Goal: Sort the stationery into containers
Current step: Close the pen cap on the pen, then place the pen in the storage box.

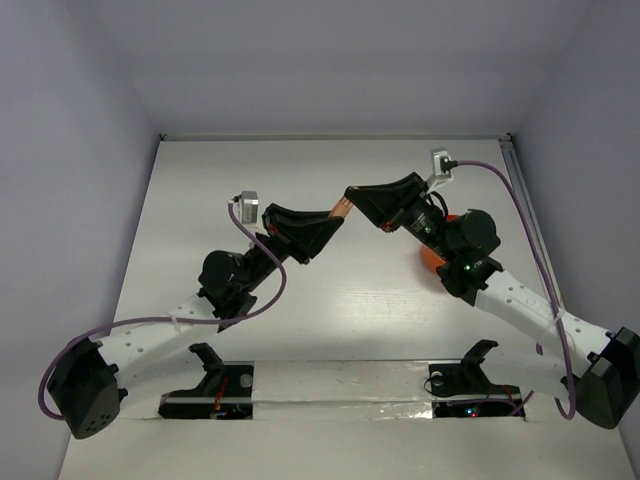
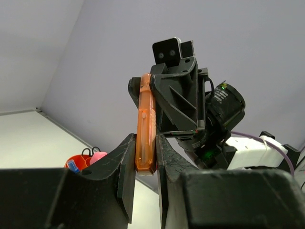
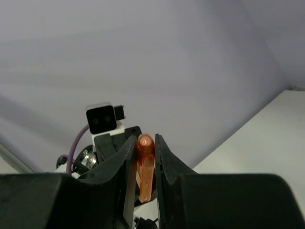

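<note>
I need to swing the pen (image 1: 340,210) to the right in the top view next with my right gripper and tilt it down over the orange-red bowl (image 1: 431,259) to release it, because scissors stand there.
An orange translucent pen (image 1: 340,210) hangs in the air between my two grippers, above the middle of the table. My left gripper (image 1: 322,228) is shut on one end of the pen (image 2: 145,125), whose flat end sits between the fingers. My right gripper (image 1: 357,196) is shut on the other, rounded capped end (image 3: 146,164). The orange-red bowl (image 1: 431,259) sits on the table, mostly hidden behind my right arm. In the left wrist view the bowl (image 2: 76,161) holds black scissors handles (image 2: 90,151), a pink tube (image 2: 98,156) and a blue piece (image 2: 72,165).
The white table (image 1: 330,300) is walled by pale grey panels at the back and sides. Purple cables (image 1: 530,235) loop from both wrists. In the left wrist view, the right gripper (image 2: 177,95) faces my left gripper (image 2: 146,138). My right gripper (image 3: 144,140) shows in its own view.
</note>
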